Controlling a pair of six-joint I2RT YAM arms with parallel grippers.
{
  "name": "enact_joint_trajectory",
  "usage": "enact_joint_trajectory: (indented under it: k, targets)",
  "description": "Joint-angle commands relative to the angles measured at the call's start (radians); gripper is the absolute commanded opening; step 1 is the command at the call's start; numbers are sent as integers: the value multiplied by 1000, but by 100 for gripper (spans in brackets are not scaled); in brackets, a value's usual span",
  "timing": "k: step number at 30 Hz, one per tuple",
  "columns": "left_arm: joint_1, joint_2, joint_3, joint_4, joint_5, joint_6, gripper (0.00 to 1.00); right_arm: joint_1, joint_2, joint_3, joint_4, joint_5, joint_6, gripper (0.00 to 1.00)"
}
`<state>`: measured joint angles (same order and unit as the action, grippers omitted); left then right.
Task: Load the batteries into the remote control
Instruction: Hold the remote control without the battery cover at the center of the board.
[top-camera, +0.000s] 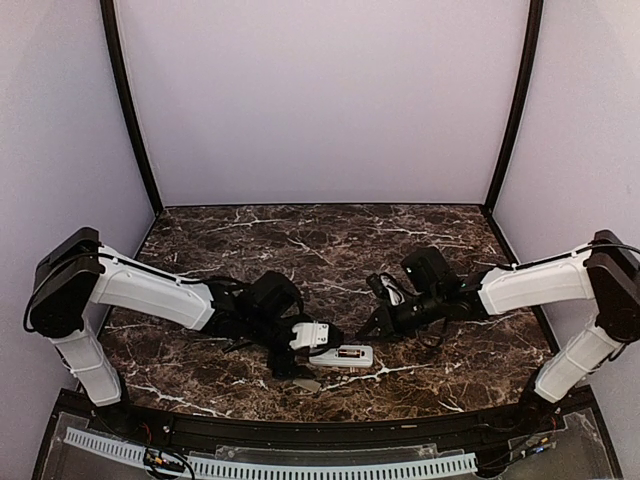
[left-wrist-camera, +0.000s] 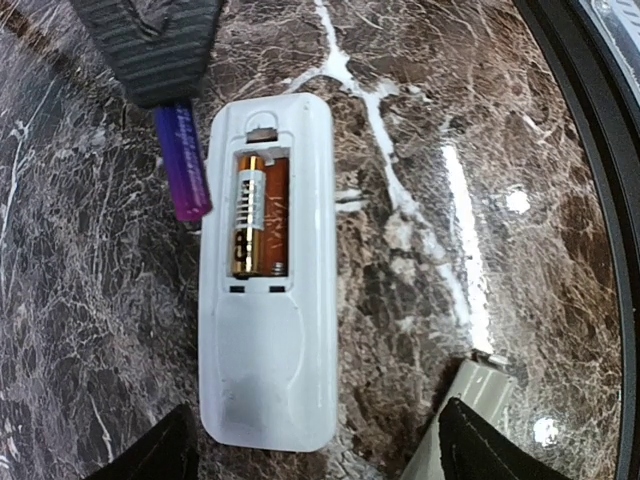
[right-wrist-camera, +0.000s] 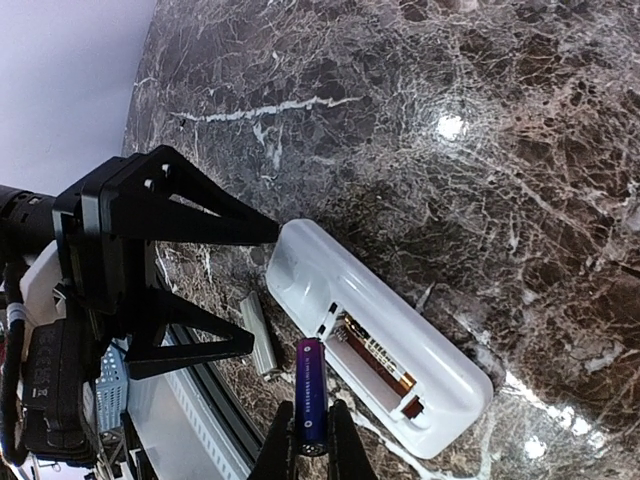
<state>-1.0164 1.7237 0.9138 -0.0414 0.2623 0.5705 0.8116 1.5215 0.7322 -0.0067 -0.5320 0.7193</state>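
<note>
One slot beside the gold battery is bare, so the robot's right gripper needs to go across the gold battery and down to the bare slot (right-wrist-camera: 367, 376) to let go of the purple battery (right-wrist-camera: 311, 385).
The white remote control (left-wrist-camera: 268, 350) lies back up on the marble with its bay open. One gold battery (left-wrist-camera: 250, 215) sits in the left slot of the bay; the right slot is bare. My right gripper (right-wrist-camera: 310, 445) is shut on a purple battery (right-wrist-camera: 311, 385) and holds it just beside the bay's edge; the battery also shows in the left wrist view (left-wrist-camera: 181, 165). My left gripper (left-wrist-camera: 320, 455) is open, its fingers standing either side of the remote's lower end. In the top view the remote (top-camera: 342, 356) lies between the left gripper (top-camera: 312, 348) and the right gripper (top-camera: 368, 333).
A small flat grey cover piece (left-wrist-camera: 470, 395) lies on the marble by the left gripper's right finger, near the table's front edge; it also shows in the right wrist view (right-wrist-camera: 260, 335). A black rim and white slotted rail (top-camera: 300, 465) run along the front edge.
</note>
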Motion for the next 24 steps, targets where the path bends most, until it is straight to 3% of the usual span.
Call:
enact_joint_trajectory:
  k: [1,9,24]
  targets:
    - [27,28,40,7,38,-12,80,19,34,-26,122,7,24,0]
    - [30,68,32,4,62,-21,70,21,51,-44,132,-10,17,0]
    - [30,80,16,24,59,-41,64,27,56,-56,86,1,-17,0]
